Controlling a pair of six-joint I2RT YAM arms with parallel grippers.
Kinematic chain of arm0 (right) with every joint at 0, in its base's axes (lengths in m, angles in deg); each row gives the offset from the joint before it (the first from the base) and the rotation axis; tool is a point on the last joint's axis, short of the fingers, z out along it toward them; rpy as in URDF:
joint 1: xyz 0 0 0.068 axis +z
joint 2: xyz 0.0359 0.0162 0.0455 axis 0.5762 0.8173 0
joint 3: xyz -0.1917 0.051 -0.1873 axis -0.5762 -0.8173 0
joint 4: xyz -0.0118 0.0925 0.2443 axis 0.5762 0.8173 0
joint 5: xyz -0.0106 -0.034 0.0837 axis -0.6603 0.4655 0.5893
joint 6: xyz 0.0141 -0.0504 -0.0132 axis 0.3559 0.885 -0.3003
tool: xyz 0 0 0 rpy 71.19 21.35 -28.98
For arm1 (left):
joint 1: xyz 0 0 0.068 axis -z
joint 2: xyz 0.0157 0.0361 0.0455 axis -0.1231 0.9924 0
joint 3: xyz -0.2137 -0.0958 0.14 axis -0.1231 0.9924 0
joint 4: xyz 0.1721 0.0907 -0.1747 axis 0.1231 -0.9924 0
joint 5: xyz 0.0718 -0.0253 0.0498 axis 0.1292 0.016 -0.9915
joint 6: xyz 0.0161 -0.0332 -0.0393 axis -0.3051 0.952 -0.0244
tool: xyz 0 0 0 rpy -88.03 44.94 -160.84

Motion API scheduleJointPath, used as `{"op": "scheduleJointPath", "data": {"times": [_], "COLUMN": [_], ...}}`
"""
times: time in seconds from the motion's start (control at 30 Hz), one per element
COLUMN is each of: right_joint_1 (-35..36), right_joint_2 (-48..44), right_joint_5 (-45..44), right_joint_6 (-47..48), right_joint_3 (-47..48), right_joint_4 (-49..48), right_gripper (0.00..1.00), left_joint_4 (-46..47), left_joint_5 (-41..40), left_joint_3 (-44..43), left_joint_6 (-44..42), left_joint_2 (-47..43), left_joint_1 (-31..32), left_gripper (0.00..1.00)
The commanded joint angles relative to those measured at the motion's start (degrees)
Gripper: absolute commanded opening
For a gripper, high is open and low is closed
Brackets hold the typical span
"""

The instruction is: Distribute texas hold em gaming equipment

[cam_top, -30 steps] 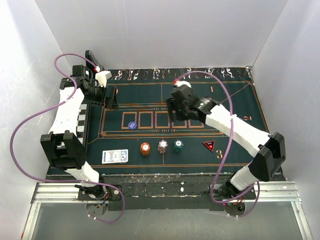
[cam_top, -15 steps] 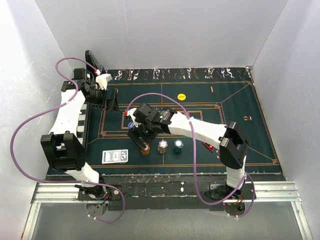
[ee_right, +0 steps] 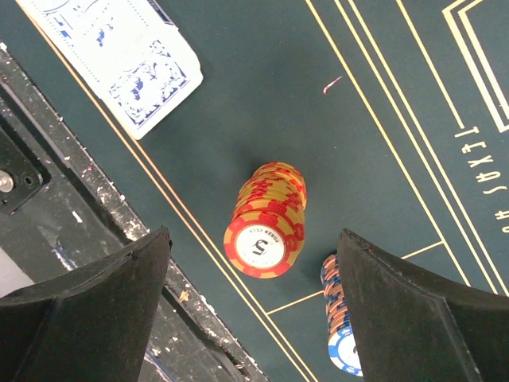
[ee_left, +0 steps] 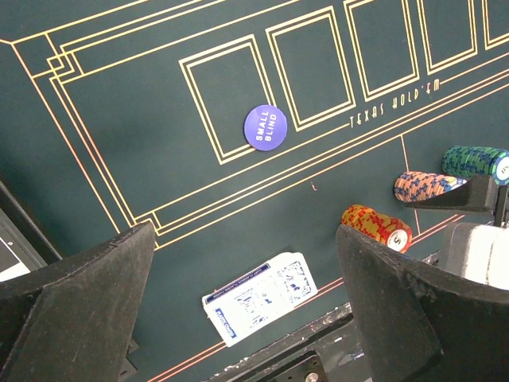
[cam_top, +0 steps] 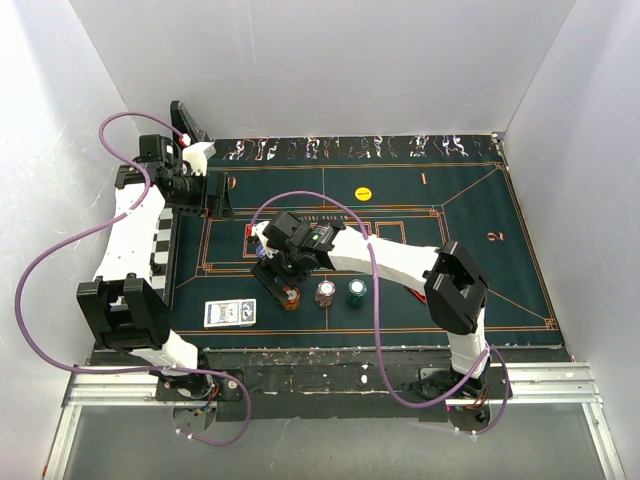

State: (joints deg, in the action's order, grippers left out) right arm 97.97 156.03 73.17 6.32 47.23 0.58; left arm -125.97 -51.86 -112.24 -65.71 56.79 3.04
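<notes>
My right gripper lowers slightly over the orange chip stack's top next and closes around it. The stack stands between my open fingers but still below them.
An orange chip stack (ee_right: 266, 231) stands on the green mat near its front edge. My right gripper (ee_right: 254, 236) hovers open above it, one finger on each side, not touching (cam_top: 285, 275). A salmon-and-blue stack (ee_right: 338, 318) stands beside it, then a teal stack (cam_top: 357, 291). The blue-backed card deck (ee_left: 260, 297) lies to the left of the stacks (cam_top: 230, 313). A blue "small blind" disc (ee_left: 265, 127) lies by the card boxes. A yellow disc (cam_top: 363, 193) lies at the mat's back middle. My left gripper (ee_left: 245, 231) is open and empty, high over the mat's left end (cam_top: 222, 195).
A chequered board (cam_top: 165, 240) lies along the mat's left side under my left arm. White walls close in three sides. The right arm's elbow (cam_top: 455, 290) lies across the mat's front right. A scuffed black table edge (ee_right: 95, 199) runs just in front of the chips.
My right arm swung from the back middle of the mat to the front left, over the orange stack, and its jaws widened. The yellow disc is now uncovered. My left arm barely shifted.
</notes>
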Motion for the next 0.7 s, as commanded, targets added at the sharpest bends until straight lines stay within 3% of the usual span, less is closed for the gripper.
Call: {"op": "scheduleJointPath", "data": {"times": [0.0,0.37,0.67], "right_joint_1": [0.59,1.02,1.55], "right_joint_2": [0.09,1.15,1.94], "right_joint_5": [-3.67,-6.23,-5.43], "right_joint_6": [-0.72,-1.77,-2.48], "right_joint_3": [-1.82,-2.79,-2.97], "right_joint_4": [-4.31,-5.46,-5.64], "right_gripper": [0.92,0.89,0.75], "left_joint_4": [1.14,1.14,1.40], "left_joint_5": [-0.02,1.39,1.39], "left_joint_3": [0.98,1.33,1.68], "left_joint_6": [0.93,0.40,0.58], "left_joint_2": [-2.86,-3.47,-3.30], "left_joint_1": [-0.54,-0.98,-1.68], "left_gripper": [0.98,0.98,0.98]}}
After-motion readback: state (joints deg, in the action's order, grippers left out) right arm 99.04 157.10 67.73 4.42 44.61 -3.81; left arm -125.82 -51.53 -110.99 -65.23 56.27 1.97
